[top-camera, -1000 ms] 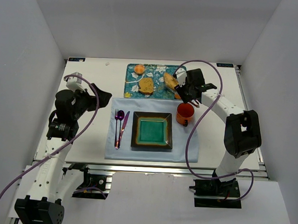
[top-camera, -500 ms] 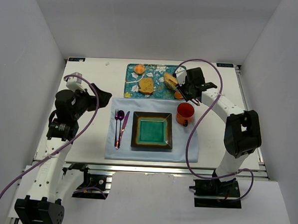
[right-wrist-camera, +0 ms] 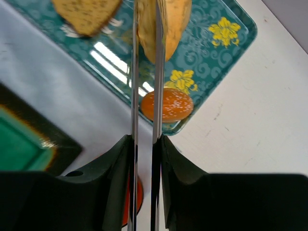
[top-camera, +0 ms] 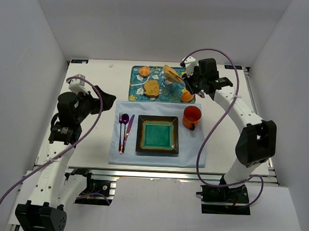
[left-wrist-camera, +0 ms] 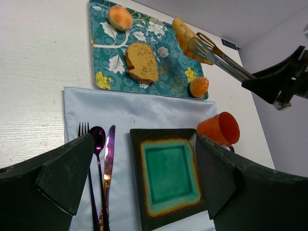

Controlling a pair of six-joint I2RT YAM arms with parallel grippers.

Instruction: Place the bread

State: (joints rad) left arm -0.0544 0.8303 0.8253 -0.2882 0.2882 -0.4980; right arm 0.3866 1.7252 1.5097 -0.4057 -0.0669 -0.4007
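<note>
Next, my right gripper comes back from the tray (top-camera: 137, 92) and lowers the bread onto the plate's teal centre (top-camera: 157, 133). It lets the tongs spread open to release the bread there, because the plate is empty.
The bread (top-camera: 171, 73) is an elongated golden-tan piece pinched between the blades of metal tongs (top-camera: 181, 79). It hangs above the right half of the teal floral tray (top-camera: 137, 92). My right gripper (top-camera: 194, 83) is shut on the tongs' handles. In the right wrist view the right gripper (right-wrist-camera: 144, 140) squeezes the two tong blades (right-wrist-camera: 157, 72) together on the bread (right-wrist-camera: 176, 19). The left wrist view shows the bread (left-wrist-camera: 184, 34) in the tongs (left-wrist-camera: 222, 56). The dark square plate (top-camera: 159, 120) with a teal centre lies on the blue placemat. My left gripper (top-camera: 106, 99) is open and holds nothing.
On the tray lie a brown bread slice (top-camera: 152, 87) and two small orange buns (top-camera: 144, 71) (top-camera: 187, 96). An orange mug (top-camera: 192, 116) stands right of the plate. Fork, spoon and knife (top-camera: 124, 129) lie left of the plate.
The tongs closed on the bread and my right arm lifted it off the tray, shifting slightly back. The left arm has not moved.
</note>
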